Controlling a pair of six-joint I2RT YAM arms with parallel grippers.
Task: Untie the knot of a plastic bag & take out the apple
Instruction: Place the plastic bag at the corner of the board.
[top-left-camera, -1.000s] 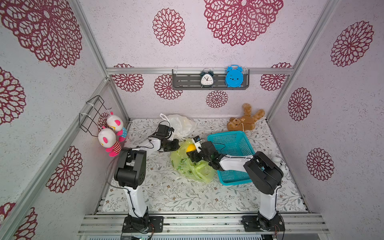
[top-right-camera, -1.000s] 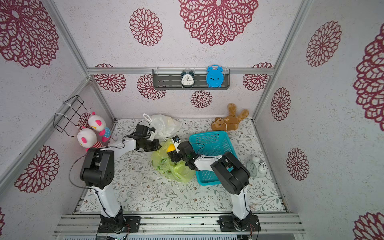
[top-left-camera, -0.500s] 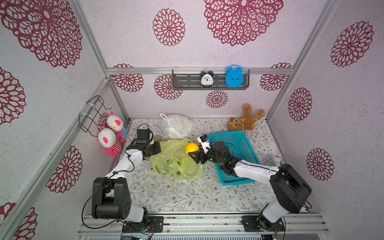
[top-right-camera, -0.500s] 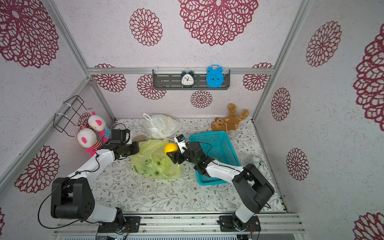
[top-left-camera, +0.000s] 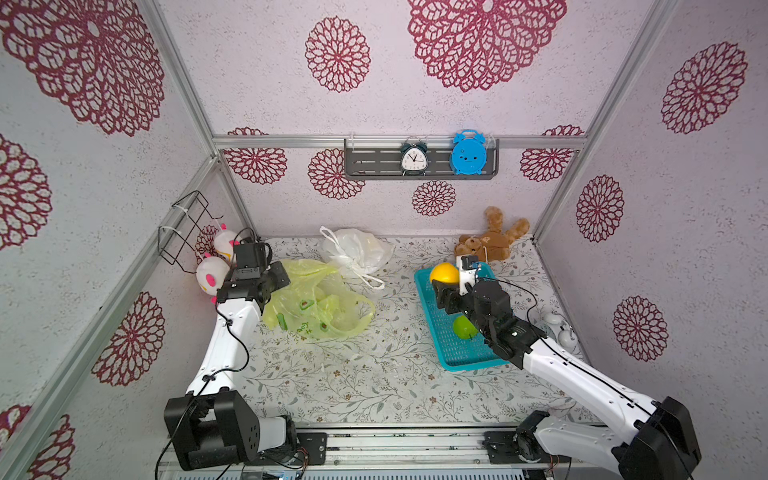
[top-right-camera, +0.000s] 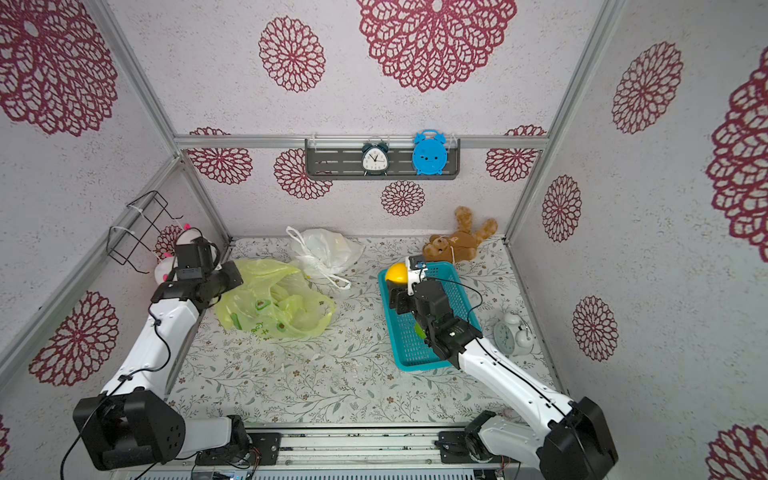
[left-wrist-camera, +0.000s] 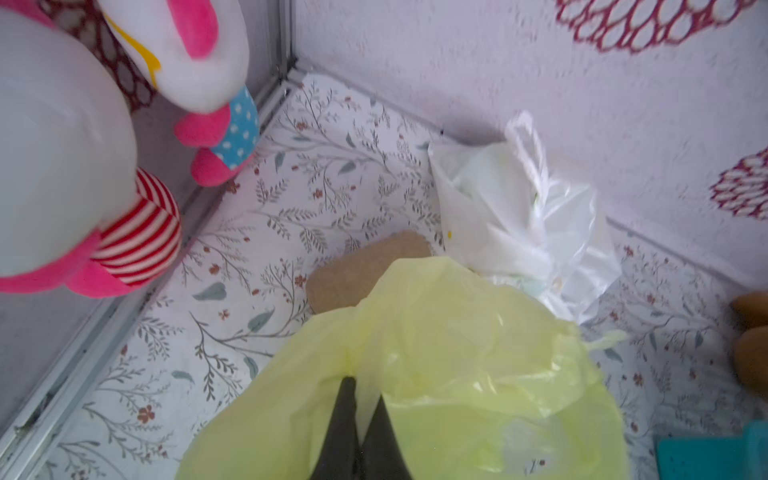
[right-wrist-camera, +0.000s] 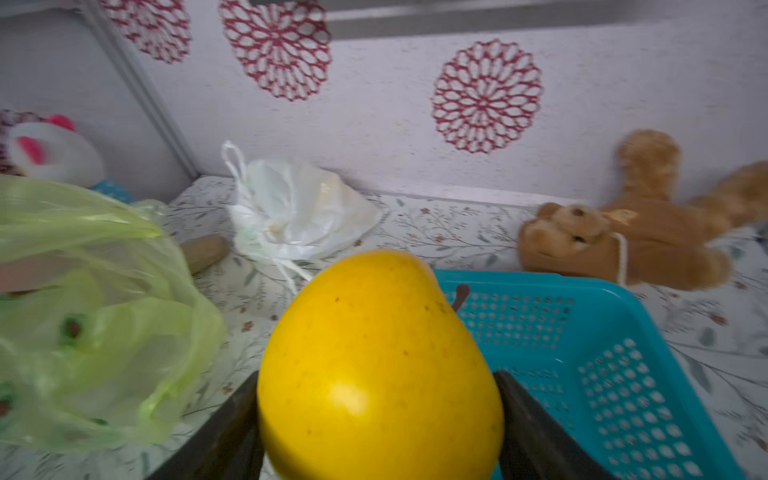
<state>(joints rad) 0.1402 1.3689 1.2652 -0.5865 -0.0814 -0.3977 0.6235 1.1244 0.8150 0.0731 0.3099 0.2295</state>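
My left gripper is ready to move up and outward toward the table's back corner by the plush dolls and release the bag, since the yellow apple (top-left-camera: 444, 273) is clear of it.
The yellow-green plastic bag (top-left-camera: 316, 307) (top-right-camera: 270, 303) lies slack and open-mouthed on the floral table, left of centre. My left gripper (top-left-camera: 280, 276) (left-wrist-camera: 362, 388) is shut on a fold of its film at the bag's far left edge. A yellow apple (top-left-camera: 444, 273) (top-right-camera: 397, 274) (right-wrist-camera: 374, 365) sits between the fingers of my right gripper (top-left-camera: 444, 283) (right-wrist-camera: 376, 380), which is shut on it. The apple hangs over the far left corner of the teal basket (top-left-camera: 457, 359) (right-wrist-camera: 623, 374), clear of the bag (right-wrist-camera: 83, 311).
A green apple (top-left-camera: 464, 327) lies in the basket. A tied white bag (top-left-camera: 357, 251) and a brown teddy bear (top-left-camera: 492, 243) rest by the back wall. Plush dolls (top-left-camera: 212, 274) fill the left corner. A small alarm clock (top-right-camera: 511, 332) stands right of the basket.
My right gripper carried the yellow apple rightward from the bag's mouth to above the basket's far corner. My left gripper drew the bag leftward, toward the plush dolls.
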